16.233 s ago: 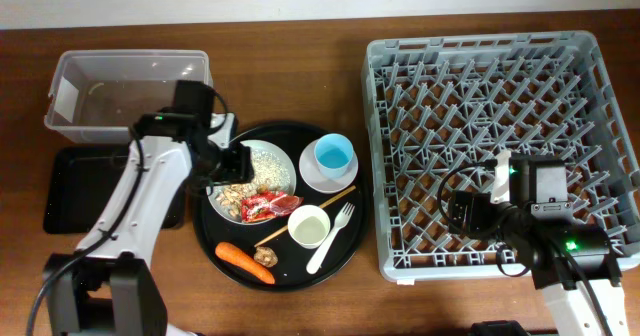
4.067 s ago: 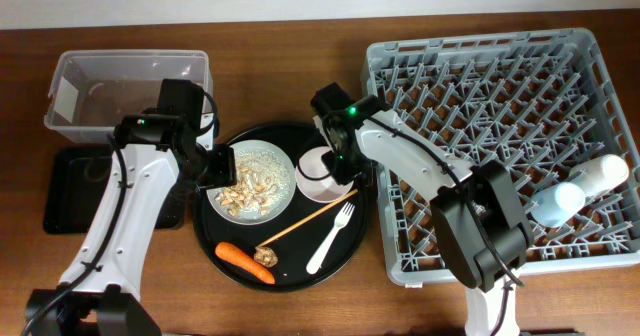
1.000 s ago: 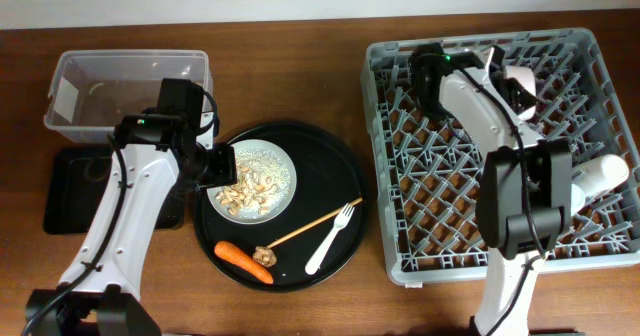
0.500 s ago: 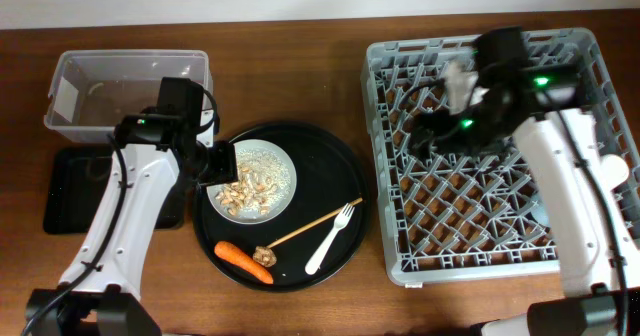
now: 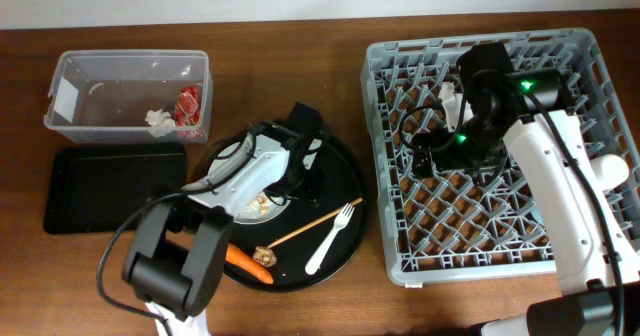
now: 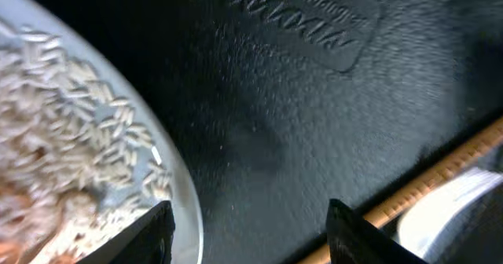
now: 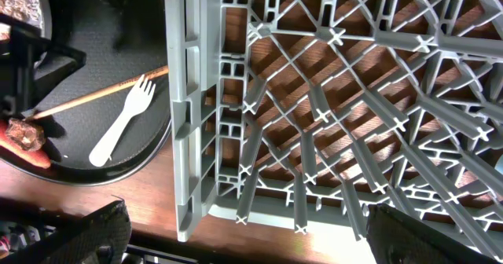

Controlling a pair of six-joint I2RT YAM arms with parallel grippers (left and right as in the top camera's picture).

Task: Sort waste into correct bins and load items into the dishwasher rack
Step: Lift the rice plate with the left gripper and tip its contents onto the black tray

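I need to move my left gripper a little down toward the plate and close it over the plate's rim beside the rice, because the plate's rim is still below its open fingers.
My left gripper (image 5: 297,173) (image 6: 255,244) is open and empty, low over the round black tray (image 5: 345,176), just right of the white plate (image 5: 262,204) (image 6: 185,217) of rice (image 6: 63,138) and scraps. The chopstick (image 5: 315,223) (image 6: 440,170), fork (image 5: 330,241), carrot (image 5: 245,263) and a brown scrap (image 5: 263,253) lie on the tray. The tissue (image 5: 155,119) and red wrapper (image 5: 187,104) lie in the clear tub (image 5: 70,96). My right gripper (image 5: 440,154) (image 7: 255,244) is open and empty above the grey rack (image 5: 500,226) (image 7: 189,99).
The shallow black tray (image 5: 112,186) lies below the tub. A white cup (image 5: 610,168) lies at the rack's right side. The right wrist view also shows the fork (image 7: 122,122) and chopstick (image 7: 102,95).
My left arm has swung from the plate's left side to its right side. The tissue and wrapper now show in the tub. My right gripper has shifted slightly over the rack.
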